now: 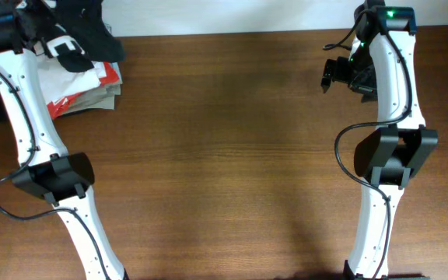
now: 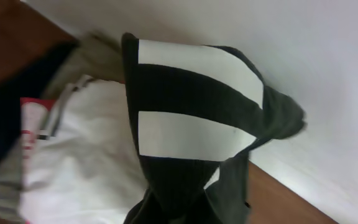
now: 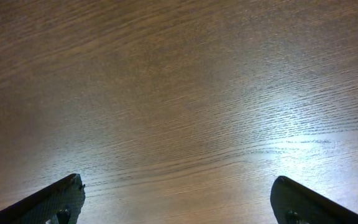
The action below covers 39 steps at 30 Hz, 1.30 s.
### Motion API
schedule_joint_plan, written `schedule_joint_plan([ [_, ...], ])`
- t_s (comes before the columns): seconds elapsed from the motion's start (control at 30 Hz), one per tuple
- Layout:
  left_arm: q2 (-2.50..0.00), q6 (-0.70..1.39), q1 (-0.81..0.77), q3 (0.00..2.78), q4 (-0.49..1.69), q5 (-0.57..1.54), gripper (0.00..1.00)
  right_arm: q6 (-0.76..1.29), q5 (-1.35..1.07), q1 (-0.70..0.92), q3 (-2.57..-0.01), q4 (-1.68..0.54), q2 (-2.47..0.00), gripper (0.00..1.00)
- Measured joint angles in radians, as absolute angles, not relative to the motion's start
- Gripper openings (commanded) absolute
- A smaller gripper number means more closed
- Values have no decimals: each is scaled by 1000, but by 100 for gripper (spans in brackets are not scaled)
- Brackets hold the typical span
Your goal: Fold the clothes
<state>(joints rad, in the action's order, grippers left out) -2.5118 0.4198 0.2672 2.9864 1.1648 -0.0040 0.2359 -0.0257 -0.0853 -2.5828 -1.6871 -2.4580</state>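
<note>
My left gripper should next lower the garment onto the white and red pile and pull it to the left in the overhead view, because the garment still hangs above the pile.
A black garment with white stripes (image 1: 80, 35) hangs lifted at the table's far left corner. In the left wrist view the same black garment (image 2: 191, 118) fills the middle and runs down to the frame's bottom, where my left gripper's fingers are hidden under it. The left gripper (image 1: 62, 48) is shut on this cloth. Below it lies a pile of clothes (image 1: 84, 89), white with red parts, also in the left wrist view (image 2: 86, 155). My right gripper (image 3: 179, 202) is open and empty above bare wood, at the far right (image 1: 337, 74).
The wooden table (image 1: 224, 171) spreads between the two arms. A pale wall (image 2: 316, 81) runs along the table's back edge. The arm bases (image 1: 53, 175) (image 1: 395, 155) stand at left and right.
</note>
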Motion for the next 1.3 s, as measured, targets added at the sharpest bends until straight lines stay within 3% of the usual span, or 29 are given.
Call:
schedule_joint_plan([
  [0.17,-2512,420,317,2788,1091,-118,2,236,-26,-85,-2583,-1687,-2458,99],
  [0.2,-2513,419,328,2733,1053,-126,10,236,-26,-85,-2583,-1687,-2458,99],
  [0.23,-2513,419,340,2659,984,-147,54,236,-26,-85,-2583,-1686,-2458,99],
  [0.27,-2514,418,353,2582,922,-166,73,236,-26,-85,-2583,-1687,-2458,99],
  [0.4,-2514,405,396,2471,839,-208,83,236,-26,-85,-2583,-1687,-2458,99],
  [0.43,-2514,395,400,2490,846,-211,68,235,-26,-85,-2583,-1687,-2458,99],
  [0.47,-2514,389,400,2519,868,-203,31,236,-26,-85,-2583,-1687,-2458,99],
  [0.5,-2511,382,400,2572,876,-167,4,236,-26,-85,-2583,-1686,-2458,99],
  [0.53,-2497,382,398,2602,874,-123,1,236,-26,-85,-2583,-1687,-2458,99],
  [0.6,-2446,377,390,2635,914,-31,1,236,-26,-85,-2583,-1687,-2458,99],
  [0.7,-2441,377,373,2626,1145,-3,1,235,-26,-85,-2583,-1686,-2458,98],
  [0.93,-2442,333,376,2273,1078,-42,1,236,-26,-85,-2583,-1683,-2458,99],
  [1.07,-2421,332,381,2318,1153,-57,0,236,-26,-85,-2583,-1682,-2458,99],
  [1.2,-2182,332,337,2429,900,-60,1,236,-26,-85,-2583,-1681,-2458,99],
  [1.3,-2212,332,274,2437,680,-63,0,236,-26,-85,-2583,-1681,-2458,99],
])
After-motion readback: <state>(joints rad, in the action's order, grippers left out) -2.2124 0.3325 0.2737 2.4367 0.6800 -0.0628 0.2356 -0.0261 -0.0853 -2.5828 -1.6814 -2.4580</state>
